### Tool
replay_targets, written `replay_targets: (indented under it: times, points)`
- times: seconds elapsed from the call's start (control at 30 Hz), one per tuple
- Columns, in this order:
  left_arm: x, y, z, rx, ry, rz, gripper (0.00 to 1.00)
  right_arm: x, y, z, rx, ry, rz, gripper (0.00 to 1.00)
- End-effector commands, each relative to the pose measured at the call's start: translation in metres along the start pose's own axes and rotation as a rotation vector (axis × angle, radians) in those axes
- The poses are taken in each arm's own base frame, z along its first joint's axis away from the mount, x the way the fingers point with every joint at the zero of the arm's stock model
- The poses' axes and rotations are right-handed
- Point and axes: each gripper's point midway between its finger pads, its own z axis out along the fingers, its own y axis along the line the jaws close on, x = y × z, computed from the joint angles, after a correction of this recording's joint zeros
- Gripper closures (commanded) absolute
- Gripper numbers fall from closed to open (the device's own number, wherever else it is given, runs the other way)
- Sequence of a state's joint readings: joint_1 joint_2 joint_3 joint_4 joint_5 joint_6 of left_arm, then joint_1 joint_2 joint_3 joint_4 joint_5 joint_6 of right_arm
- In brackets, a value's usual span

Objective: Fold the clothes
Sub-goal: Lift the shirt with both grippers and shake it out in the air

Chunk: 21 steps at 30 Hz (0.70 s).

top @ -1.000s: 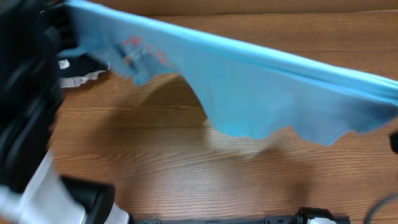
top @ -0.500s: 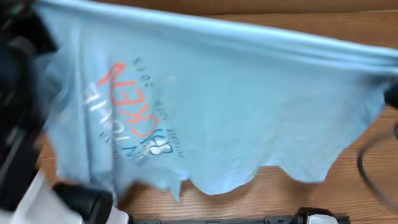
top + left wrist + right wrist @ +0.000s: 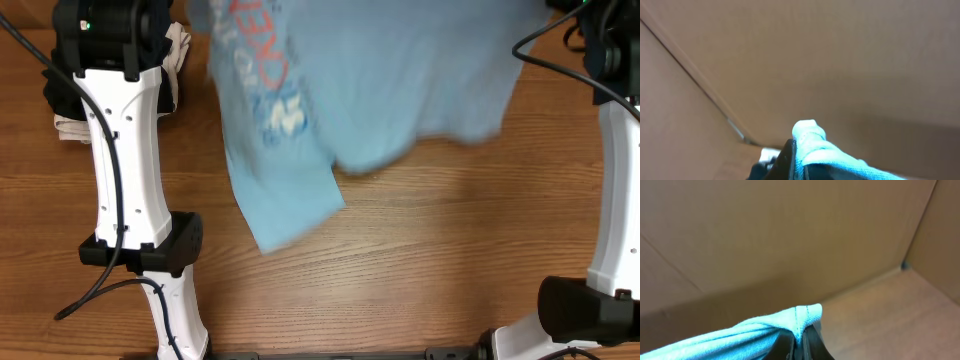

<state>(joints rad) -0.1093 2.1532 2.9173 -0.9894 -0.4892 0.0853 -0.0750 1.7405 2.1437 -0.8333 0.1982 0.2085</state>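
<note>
As the shirt hangs, my right gripper draws the stitched hem (image 3: 799,316) down and back onto the bare tabletop below next and releases it there.
The clothes are one light sky-blue T-shirt (image 3: 380,90) with white and coral lettering (image 3: 262,62). It hangs stretched across the far side of the table, and one corner (image 3: 290,215) droops toward the middle. In the left wrist view my left gripper (image 3: 799,161) is shut on a bunched edge of the shirt (image 3: 810,141). In the right wrist view my right gripper (image 3: 799,347) is shut on a stitched hem (image 3: 799,316). From overhead both grippers' fingertips are out of view beyond the far edge.
My left arm (image 3: 125,150) and right arm (image 3: 615,150) reach toward the back along the table's two sides. A black garment (image 3: 58,98) and a beige one (image 3: 72,128) lie behind the left arm. Brown cardboard walls (image 3: 790,240) stand beyond the table.
The shirt has swung from over the table's middle toward the far side, leaving more of the wood bare. Both arms have stretched toward the back, still gripping it.
</note>
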Motion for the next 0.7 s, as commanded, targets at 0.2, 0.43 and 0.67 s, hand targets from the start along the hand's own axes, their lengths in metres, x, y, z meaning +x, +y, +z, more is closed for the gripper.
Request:
replay_targets:
  times: [0.2, 0.43, 0.67]
  points:
    - [-0.036, 0.04, -0.03, -0.045, -0.103, -0.025, 0.96, -0.045, -0.017, -0.038, 0.048, -0.125, 0.023, 0.96]
    - [0.072, -0.02, -0.015, 0.225, 0.282, 0.124, 0.96, 0.054, -0.027, 0.021, 0.096, 0.223, -0.034, 0.96]
    - [0.181, -0.059, -0.022, 0.403, 0.695, 0.151, 0.96, 0.131, -0.037, 0.035, 0.109, 0.484, -0.059, 0.96]
